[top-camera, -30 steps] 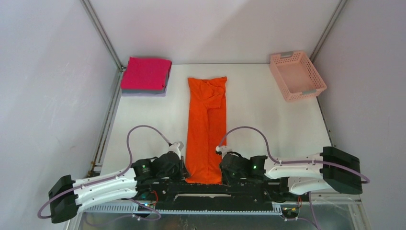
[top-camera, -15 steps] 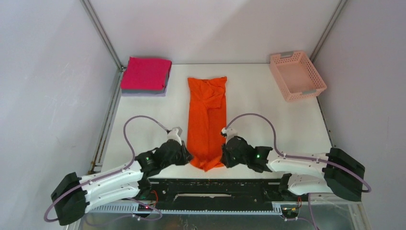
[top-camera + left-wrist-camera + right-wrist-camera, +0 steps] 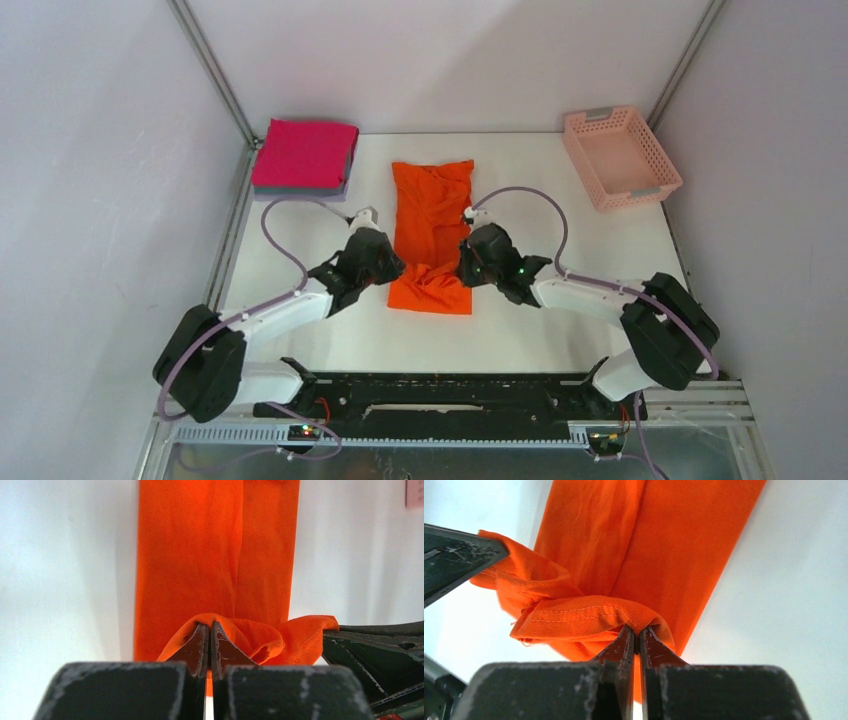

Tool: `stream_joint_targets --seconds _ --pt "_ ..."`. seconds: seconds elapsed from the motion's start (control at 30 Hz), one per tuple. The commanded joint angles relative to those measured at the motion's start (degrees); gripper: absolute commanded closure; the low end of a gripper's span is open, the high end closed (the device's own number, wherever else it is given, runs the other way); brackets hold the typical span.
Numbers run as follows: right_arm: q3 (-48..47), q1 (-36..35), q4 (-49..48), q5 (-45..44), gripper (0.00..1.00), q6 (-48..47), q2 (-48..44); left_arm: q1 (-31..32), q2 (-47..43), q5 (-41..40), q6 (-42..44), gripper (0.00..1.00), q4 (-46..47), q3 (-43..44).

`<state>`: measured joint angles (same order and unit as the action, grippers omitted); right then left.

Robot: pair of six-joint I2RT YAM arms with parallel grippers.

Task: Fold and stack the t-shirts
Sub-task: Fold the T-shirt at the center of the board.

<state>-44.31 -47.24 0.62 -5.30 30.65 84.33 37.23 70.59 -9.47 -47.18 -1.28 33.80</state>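
The t-shirt's near corner goes outward with my right gripper over the orange t-shirt's middle (image 3: 455,231) (image 3: 681,555) next and is released upon it. The t-shirt lies flat outward of the lifted hem.
The orange t-shirt (image 3: 432,215) lies as a long narrow strip in the middle of the table, its near end lifted and doubled back over itself. My left gripper (image 3: 391,268) is shut on the near left corner of the orange t-shirt (image 3: 200,570). My right gripper (image 3: 466,268) is shut on the near right corner of the orange t-shirt (image 3: 664,545). The hem sags in a loose fold between the two grippers. A folded magenta-pink t-shirt (image 3: 305,153) rests on a folded grey one (image 3: 300,193) at the far left corner.
A pale pink lattice basket (image 3: 620,158) stands at the far right corner. Metal frame posts run up the back corners, with walls close on both sides. A black rail with the arm bases (image 3: 450,400) lines the near edge.
Both grippers have carried the shirt's near end away from the table's near edge toward the far side, folding the strip over itself. Both arms have stretched out.
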Motion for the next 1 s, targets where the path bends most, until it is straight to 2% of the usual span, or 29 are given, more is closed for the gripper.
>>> stream_joint_targets --seconds 0.0,0.23,0.4,0.57,0.8,0.9,0.97 --pt "-5.7 3.2 -1.4 -0.9 1.0 -3.8 3.1 -3.8 4.6 -0.1 4.0 1.0 1.7 7.3" --pt "-10.3 8.6 -2.9 3.4 1.0 -5.8 8.3 -8.7 13.1 5.3 6.3 1.0 2.4 14.5" --pt "-12.4 9.9 -4.8 0.6 1.0 -6.2 12.4 -11.0 17.5 7.2 7.1 1.0 2.7 17.7" --pt "-14.0 11.8 -7.0 1.8 1.0 -5.9 15.5 -12.5 21.4 8.5 8.4 1.0 3.5 20.8" --pt "-16.5 13.6 -7.8 3.6 1.0 -5.3 19.5 -13.4 27.2 9.7 9.4 0.93 -1.7 26.4" --pt "-17.6 14.2 -8.4 4.4 0.98 -4.2 21.9 -14.0 28.9 9.7 9.6 0.81 -1.7 27.4" --pt "-18.4 14.7 -8.9 4.4 0.94 -3.6 23.1 -14.6 30.5 8.0 10.1 0.78 -3.1 29.5"
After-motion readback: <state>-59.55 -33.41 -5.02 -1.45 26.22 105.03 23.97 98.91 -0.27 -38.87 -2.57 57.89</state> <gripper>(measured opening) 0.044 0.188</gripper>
